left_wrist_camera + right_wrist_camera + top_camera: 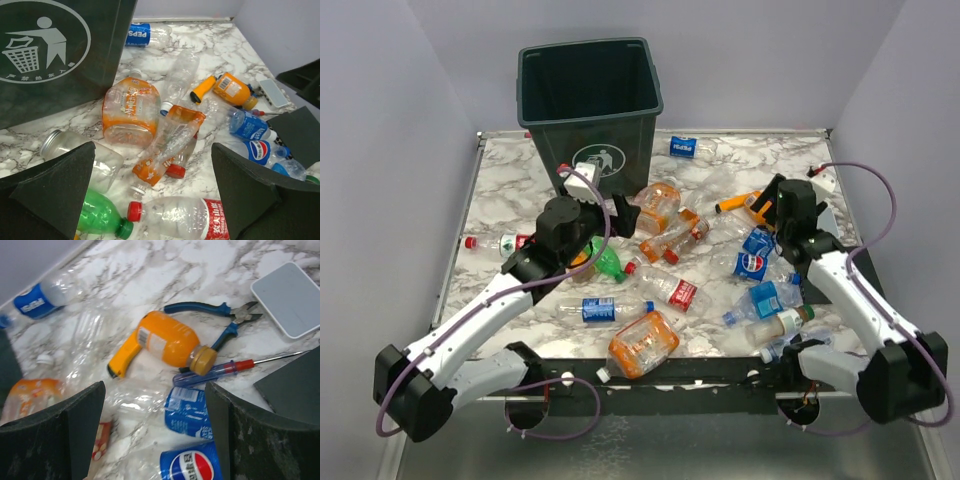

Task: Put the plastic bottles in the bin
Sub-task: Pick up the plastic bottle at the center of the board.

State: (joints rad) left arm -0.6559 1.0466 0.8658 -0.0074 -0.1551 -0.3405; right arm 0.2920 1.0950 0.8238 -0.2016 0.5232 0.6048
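Next, my right gripper turns and comes down onto the end with the cap of the orange bottle (192, 352), its fingers astride it. The bottle lies at an angle to them.
The dark green bin (590, 110) stands at the back of the marble table, its litter symbol close in the left wrist view (50, 55). Several plastic bottles lie scattered in front of it. My left gripper (603, 212) is open (152, 150) above a slim orange-labelled bottle (170, 145), a green bottle (100, 217) and a red-capped, red-labelled bottle (185, 215). A squat orange-labelled bottle (131, 110) lies beside the bin. My right gripper (770, 208) is open (154, 387) over a crumpled blue-labelled bottle (187, 410) and a Pepsi bottle (192, 465), gripping nothing.
Blue-handled pliers (210, 310), a screwdriver (225, 371), an orange bottle with a tan cap (167, 342), a yellow-orange utility knife (122, 357) and a white box (290, 297) lie at the right. More bottles lie near the front edge (642, 345) and at the left (500, 242).
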